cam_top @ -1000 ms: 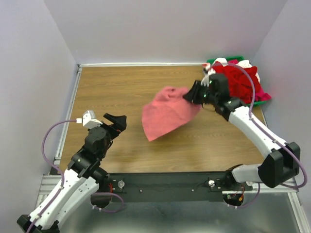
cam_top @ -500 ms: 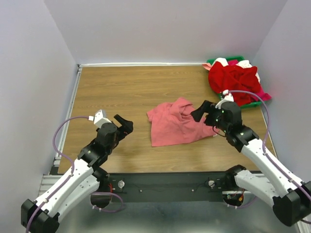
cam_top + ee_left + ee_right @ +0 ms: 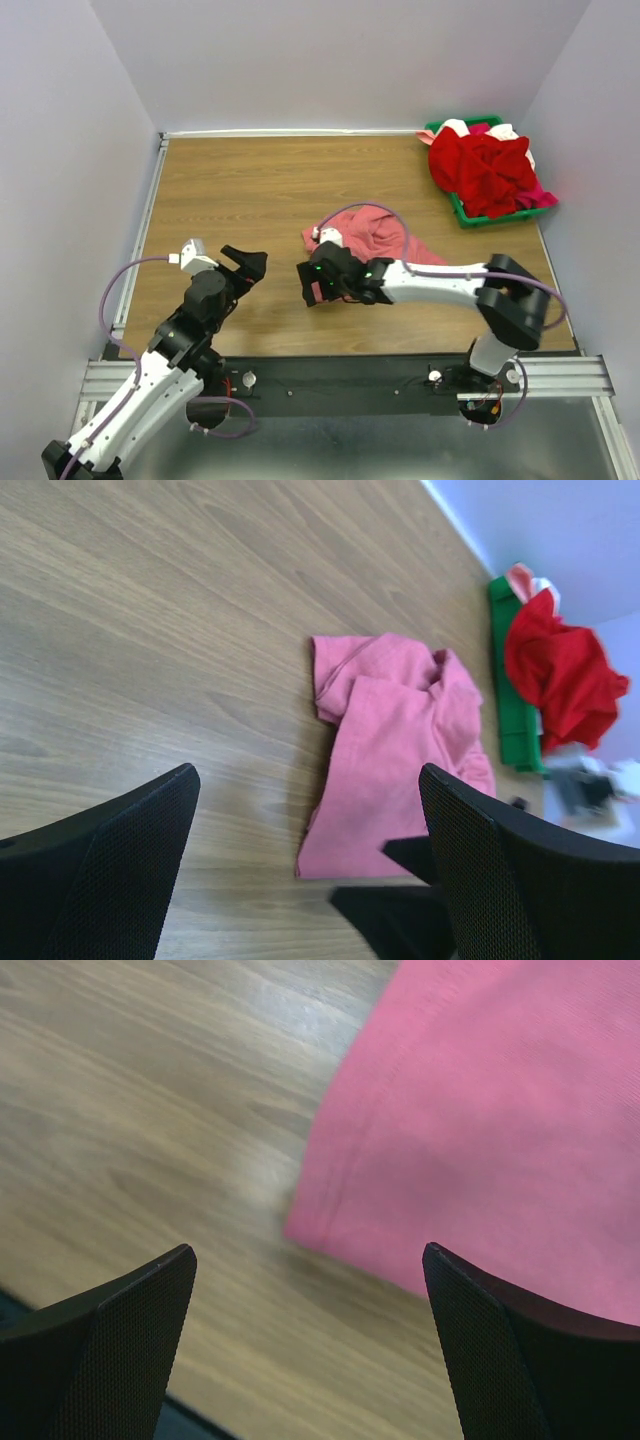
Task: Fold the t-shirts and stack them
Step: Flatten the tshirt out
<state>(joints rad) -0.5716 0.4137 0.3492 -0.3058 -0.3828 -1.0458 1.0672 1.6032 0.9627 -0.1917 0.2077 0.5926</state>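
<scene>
My right gripper goes down onto the pink t-shirt's near corner (image 3: 316, 293) (image 3: 308, 1228) below it and closes next, as that corner shows between its open fingers.
A crumpled pink t-shirt (image 3: 362, 226) lies in the middle of the wooden table, and shows in the left wrist view (image 3: 400, 740) too. My right gripper (image 3: 312, 283) hangs open just above the shirt's near left corner (image 3: 480, 1110), nothing between its fingers (image 3: 520, 1350); its arm lies across the shirt. My left gripper (image 3: 248, 262) is open over bare wood to the left of the shirt, with nothing in it (image 3: 308, 776). More t-shirts, mostly red (image 3: 488, 165), are heaped in a green bin (image 3: 466, 214) at the far right.
The table (image 3: 240, 180) is walled by pale panels at the back and both sides. A metal rail (image 3: 330, 380) runs along its near edge under the arm bases. The bin (image 3: 512, 695) sits at the far right corner.
The right gripper let go of the pink shirt, which now lies crumpled on the table. That arm then swung down and left to the shirt's near left corner, jaws open. The left arm shifted only slightly.
</scene>
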